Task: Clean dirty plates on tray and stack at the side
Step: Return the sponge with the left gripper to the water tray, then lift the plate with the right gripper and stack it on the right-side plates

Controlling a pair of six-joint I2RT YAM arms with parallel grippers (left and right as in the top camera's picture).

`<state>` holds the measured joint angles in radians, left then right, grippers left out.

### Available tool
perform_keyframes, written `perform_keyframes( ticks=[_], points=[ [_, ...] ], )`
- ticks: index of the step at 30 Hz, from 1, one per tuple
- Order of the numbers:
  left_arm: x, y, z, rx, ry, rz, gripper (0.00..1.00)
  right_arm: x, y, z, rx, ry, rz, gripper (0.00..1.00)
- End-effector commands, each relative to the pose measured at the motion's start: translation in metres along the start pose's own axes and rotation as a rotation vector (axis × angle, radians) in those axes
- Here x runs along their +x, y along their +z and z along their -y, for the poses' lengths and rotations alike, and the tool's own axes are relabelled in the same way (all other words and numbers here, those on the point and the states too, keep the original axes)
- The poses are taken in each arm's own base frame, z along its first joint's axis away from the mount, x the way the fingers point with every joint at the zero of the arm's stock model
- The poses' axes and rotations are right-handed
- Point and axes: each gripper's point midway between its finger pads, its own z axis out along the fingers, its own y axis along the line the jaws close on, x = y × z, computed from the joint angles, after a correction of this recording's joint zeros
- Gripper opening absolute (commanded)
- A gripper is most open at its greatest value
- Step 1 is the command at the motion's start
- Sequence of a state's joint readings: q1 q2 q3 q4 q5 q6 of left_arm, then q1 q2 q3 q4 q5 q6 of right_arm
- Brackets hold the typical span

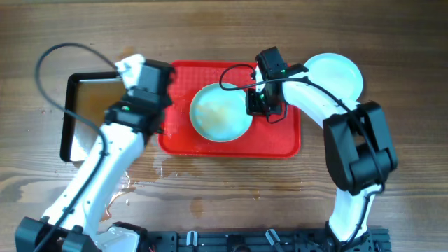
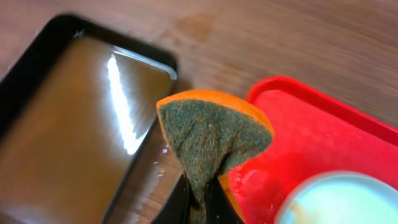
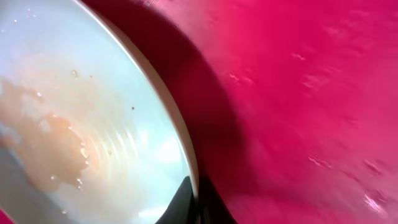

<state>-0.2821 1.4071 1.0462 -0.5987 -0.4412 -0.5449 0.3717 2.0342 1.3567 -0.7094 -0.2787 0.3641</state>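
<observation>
I next need to raise my right gripper, carry the pale blue plate over the clean plate (image 1: 336, 73) beside the tray, then lower and release it to start the stack.
A pale blue plate (image 1: 220, 112) smeared with orange sauce lies on the red tray (image 1: 280, 143). My right gripper (image 1: 253, 103) is shut on its right rim; the right wrist view shows the rim (image 3: 177, 134) pinched between the fingers (image 3: 183, 199), with the sauce smear (image 3: 56, 149) to the left. My left gripper (image 1: 162, 94) hovers over the tray's left edge, shut on a folded orange and green sponge (image 2: 211, 134). A clean plate (image 1: 336, 73) rests on the table to the right of the tray.
A black-rimmed metal pan (image 1: 84, 112) holding brownish liquid sits left of the tray, seen close up as the pan (image 2: 68, 137) in the left wrist view. Water drops spot the wooden table (image 1: 161, 171) in front of the tray.
</observation>
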Motion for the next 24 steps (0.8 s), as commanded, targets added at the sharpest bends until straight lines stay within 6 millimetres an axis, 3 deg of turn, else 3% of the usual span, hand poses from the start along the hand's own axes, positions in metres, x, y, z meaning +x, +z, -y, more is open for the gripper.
perform_keyframes(
  ticks=[1,5,10,12,17,24],
  points=[
    [0.005,0.015,-0.019,0.100,-0.168,-0.150,0.04,-0.027,-0.067,-0.002,0.140,-0.074,0.213,0.04],
    [0.000,0.024,-0.045,0.147,-0.294,-0.222,0.04,-0.030,-0.116,-0.013,0.267,-0.191,0.356,0.04],
    [0.004,0.030,-0.094,0.052,-0.403,-0.267,0.04,-0.032,-0.183,-0.032,0.476,-0.300,0.599,0.04],
    [0.005,0.030,-0.104,0.029,-0.425,-0.277,0.04,-0.033,-0.200,-0.040,0.546,-0.365,0.665,0.04],
    [0.005,0.031,-0.113,0.028,-0.458,-0.284,0.04,-0.040,-0.246,-0.061,0.836,-0.554,0.822,0.04],
    [0.004,0.031,-0.113,0.029,-0.459,-0.284,0.04,-0.045,-0.317,-0.108,1.192,-0.723,0.985,0.04]
  ],
)
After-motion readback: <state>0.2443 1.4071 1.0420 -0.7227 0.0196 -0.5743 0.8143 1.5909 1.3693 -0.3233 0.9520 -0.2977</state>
